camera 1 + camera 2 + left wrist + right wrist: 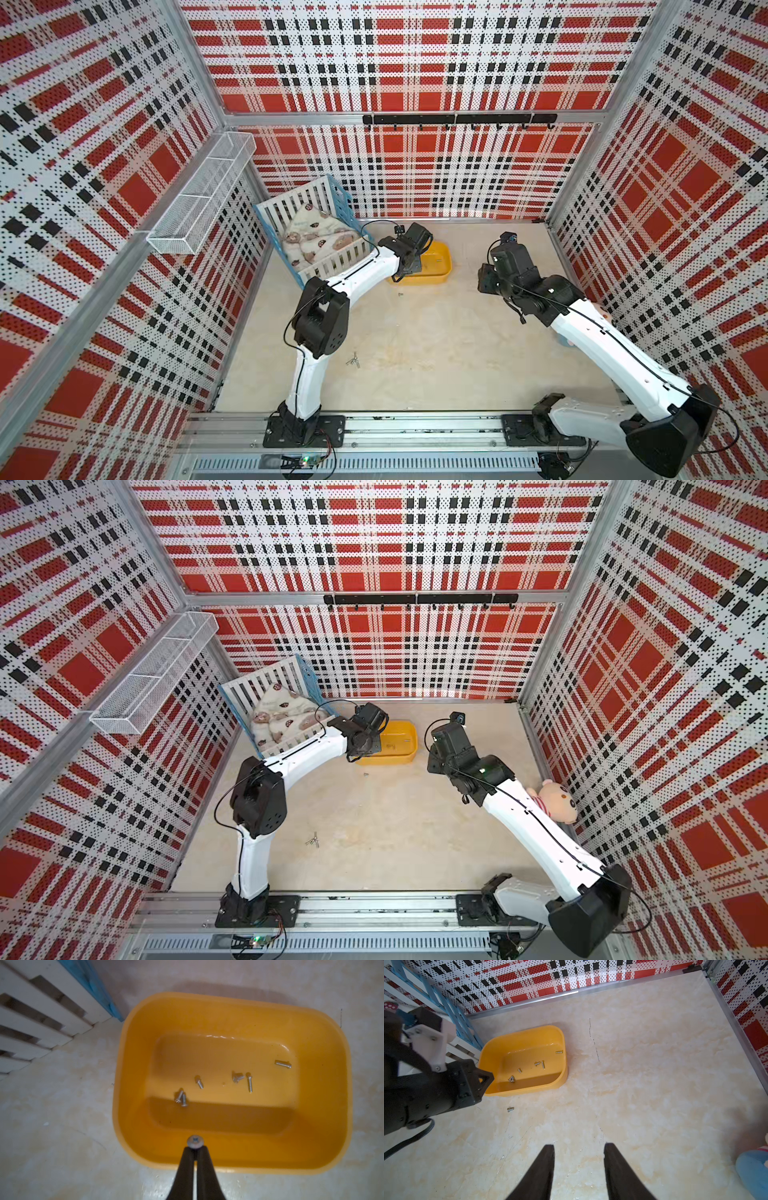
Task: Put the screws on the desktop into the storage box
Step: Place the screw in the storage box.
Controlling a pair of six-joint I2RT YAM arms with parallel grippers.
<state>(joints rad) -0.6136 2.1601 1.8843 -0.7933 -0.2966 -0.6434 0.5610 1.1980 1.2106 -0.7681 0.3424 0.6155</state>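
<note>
I will next move my left gripper outward and down over the bottom of the box and let go of the silver screw, because the bottom of the box is outward of and below the gripper's fingers.
My left gripper (195, 1148) is shut on a silver screw (195, 1142), whose cross-slotted head shows just past the fingertips. It hangs over the near wall of the yellow storage box (332, 1105). Several screws (249, 1081) lie on the box floor, also seen in the right wrist view as screws (511, 1078) in the storage box (529, 1034). On the beige desktop (436, 353) one screw (400, 294) lies just in front of the storage box (440, 266), and a small cluster of screws (353, 360) lies beside the left arm. My right gripper (579, 1147) is open over bare desktop, right of the box.
A white-and-blue slatted crib (316, 232) with a cushion stands against the box's left side. A white wire-mesh basket (203, 199) hangs on the left wall and a black hook rail (457, 119) on the back wall. A plush bear (557, 802) sits by the right arm.
</note>
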